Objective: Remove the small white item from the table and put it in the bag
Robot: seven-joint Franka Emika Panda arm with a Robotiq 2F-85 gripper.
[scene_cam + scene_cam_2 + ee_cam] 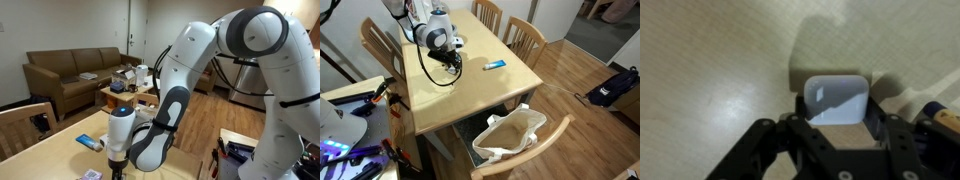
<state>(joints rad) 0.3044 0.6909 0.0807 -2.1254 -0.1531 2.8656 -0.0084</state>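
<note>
My gripper rises off the table next, crosses past the table's edge and lowers over the bag's opening (510,130) to release the white item, as both fingers already hold it.
In the wrist view a small white item (840,98) with rounded corners sits between the black fingers of my gripper (840,118). The fingers press on both of its sides, just above the light wooden table (710,80). It casts a shadow on the table behind it. In an exterior view my gripper (450,62) is down at the table top (480,95) near its far side. The cream bag (510,135) stands open on a chair at the table's near edge. In an exterior view (116,165) the gripper points down at the table; the white item shows between the fingers there.
A blue and white object (494,65) lies on the table beside the gripper and also shows in an exterior view (90,142). Wooden chairs (525,38) surround the table. A couch (75,72) and a cluttered low table (128,88) stand behind.
</note>
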